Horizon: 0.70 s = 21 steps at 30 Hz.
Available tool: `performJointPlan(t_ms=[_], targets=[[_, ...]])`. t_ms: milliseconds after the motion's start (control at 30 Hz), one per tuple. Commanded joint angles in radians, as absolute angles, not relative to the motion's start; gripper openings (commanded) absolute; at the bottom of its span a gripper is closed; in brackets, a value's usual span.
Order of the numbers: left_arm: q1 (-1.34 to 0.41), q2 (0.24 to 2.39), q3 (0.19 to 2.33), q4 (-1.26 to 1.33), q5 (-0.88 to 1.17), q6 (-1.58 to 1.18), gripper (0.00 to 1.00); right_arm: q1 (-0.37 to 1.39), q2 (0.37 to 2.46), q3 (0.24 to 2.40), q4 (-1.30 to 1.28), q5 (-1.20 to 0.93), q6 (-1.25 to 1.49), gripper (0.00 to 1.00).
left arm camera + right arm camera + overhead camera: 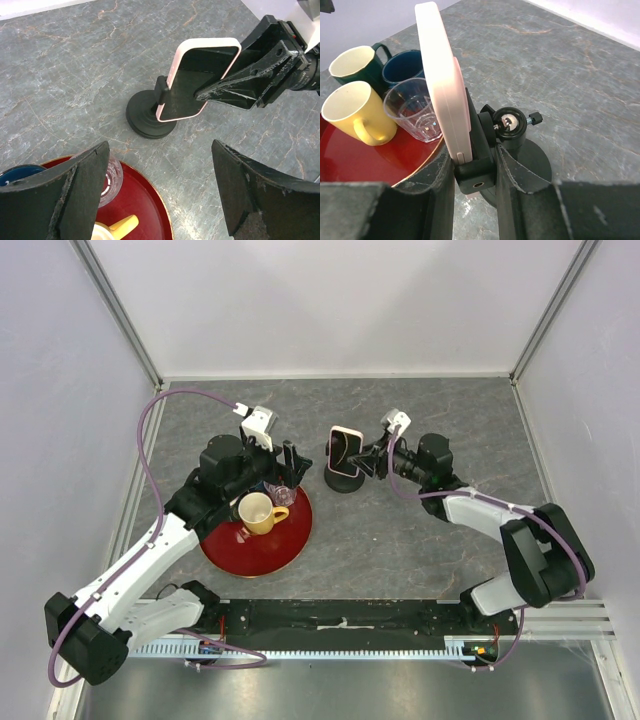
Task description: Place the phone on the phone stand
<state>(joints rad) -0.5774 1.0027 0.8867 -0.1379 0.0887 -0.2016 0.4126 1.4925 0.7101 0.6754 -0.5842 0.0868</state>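
I need to turn my right gripper, carry the stand to the tabletop by the side and then release it, as this spot lies back and to the gripper's right in the top view.
The phone (346, 447), black screen with a pink rim, stands upright, held by its long sides in the clamp head of the black phone stand (343, 481), whose disc base rests on the grey table. In the right wrist view the phone (440, 75) shows edge-on, seated in the stand's (517, 127) cradle. My right gripper (472, 150) is shut around the phone and the cradle, one finger on the screen side and one behind. From the left wrist view its fingers (235, 82) pinch the phone's (200, 60) right end. My left gripper (159, 150) hovers open and empty, near the stand's (147, 117) base.
A red round tray (260, 555) lies left of the stand, carrying a yellow mug (350, 112), a clear glass (415, 112), a blue mug (402, 72) and a green mug (352, 62). The tray's rim (165, 215) lies under my left gripper. White walls close in the table.
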Motion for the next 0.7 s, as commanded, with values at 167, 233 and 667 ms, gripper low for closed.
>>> performJointPlan(t_ms=[167,233,667], targets=[[-0.572,0.991,0.879,-0.097,0.109,-0.232,0.88,0.403,1.290,0.580,0.836,-0.183,0.097,0.00],[-0.572,0.988,0.879,-0.097,0.106,-0.232,0.88,0.388,1.238,0.546,0.831,-0.115,0.103,0.00],[-0.572,0.997,0.877,-0.095,0.114,-0.235,0.88,0.209,0.925,0.348,0.783,0.386,0.158,0.00]])
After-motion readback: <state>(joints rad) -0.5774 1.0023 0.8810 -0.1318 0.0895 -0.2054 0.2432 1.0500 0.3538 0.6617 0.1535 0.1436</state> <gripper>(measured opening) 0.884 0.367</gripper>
